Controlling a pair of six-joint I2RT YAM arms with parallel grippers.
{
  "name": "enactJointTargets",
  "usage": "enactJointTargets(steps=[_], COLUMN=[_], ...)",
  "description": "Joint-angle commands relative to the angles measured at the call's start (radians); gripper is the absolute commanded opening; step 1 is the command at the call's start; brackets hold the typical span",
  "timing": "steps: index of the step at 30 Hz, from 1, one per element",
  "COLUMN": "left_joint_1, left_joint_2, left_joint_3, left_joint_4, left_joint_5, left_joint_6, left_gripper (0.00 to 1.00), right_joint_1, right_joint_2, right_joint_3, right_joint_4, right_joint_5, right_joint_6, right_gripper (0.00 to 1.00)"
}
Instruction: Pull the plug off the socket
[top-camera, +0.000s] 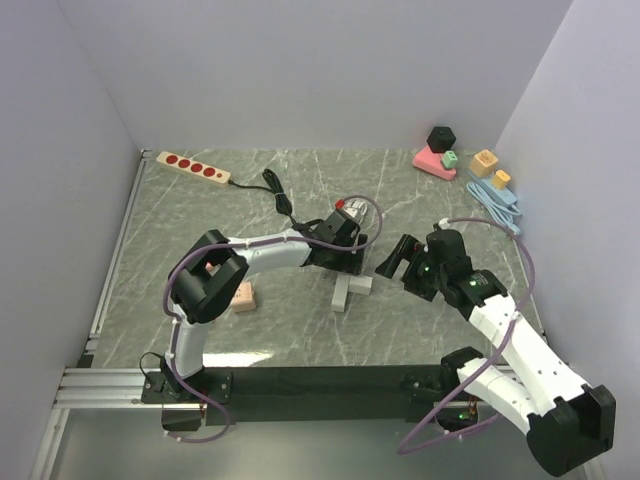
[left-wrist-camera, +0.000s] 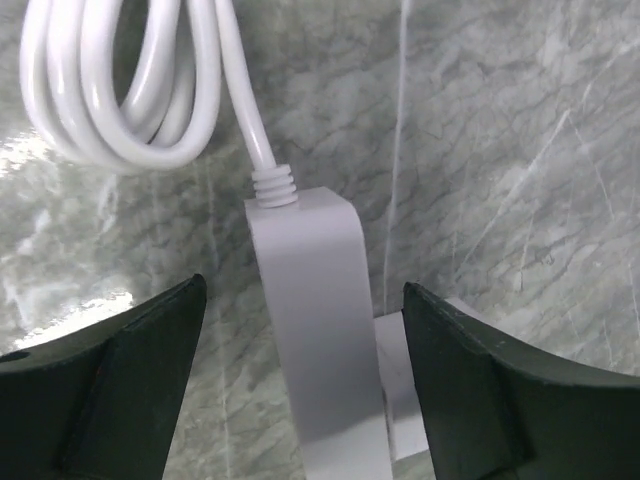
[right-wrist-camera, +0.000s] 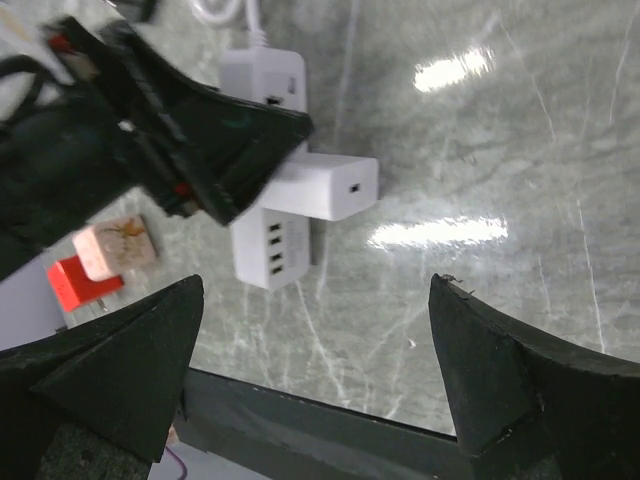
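Observation:
I will first move my right gripper down and across to the left in the top view to straddle the plug's outer end at the socket.
A white socket block (top-camera: 342, 294) with USB ports lies on the marble table, with a white plug (top-camera: 361, 284) stuck into its right side. My left gripper (top-camera: 346, 264) is open and straddles the socket body (left-wrist-camera: 320, 330), with a gap on both sides. The plug (left-wrist-camera: 398, 385) sits just inside the right finger (left-wrist-camera: 480, 400). The socket's white cable (left-wrist-camera: 120, 90) is coiled beyond it. My right gripper (top-camera: 396, 262) hangs open to the right of the plug, holding nothing. From the right wrist view the plug (right-wrist-camera: 332, 187) juts sideways from the socket (right-wrist-camera: 270, 240), partly under the left gripper (right-wrist-camera: 200, 140).
A beige power strip with red outlets (top-camera: 195, 167) and a black cable (top-camera: 280, 200) lie at the back left. Coloured toy blocks (top-camera: 437, 155) and a blue cable (top-camera: 497, 200) sit at the back right. A pink block (top-camera: 243, 296) lies by the left arm.

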Motion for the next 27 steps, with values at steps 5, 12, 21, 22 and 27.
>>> enactJointTargets(steps=[5,12,21,22,27], left_joint_1=[-0.005,0.09,0.098,0.098,0.101], left_joint_2=[0.02,-0.105,-0.173,-0.177,-0.196], left_joint_3=[-0.038,-0.21,-0.253,-0.256,-0.272], left_joint_4=[0.049,0.219,0.257,0.262,0.276], left_joint_5=[0.123,0.302,0.303,0.302,0.298], left_joint_6=[0.022,-0.107,-0.156,-0.167,-0.184], left_gripper=[0.27,0.01,0.0,0.0,0.0], right_joint_1=[-0.015,-0.012,-0.004,-0.003,0.017], right_joint_2=[0.053,0.156,0.311,0.322,0.426], right_joint_3=[-0.083,-0.112,-0.151,-0.155,-0.158], right_joint_4=[0.177,0.321,0.507,0.525,0.634], right_joint_5=[-0.152,-0.313,-0.394,-0.402,-0.427], right_joint_6=[-0.038,-0.067,0.051,0.069,0.132], right_gripper=[1.0,1.0,1.0,1.0,1.0])
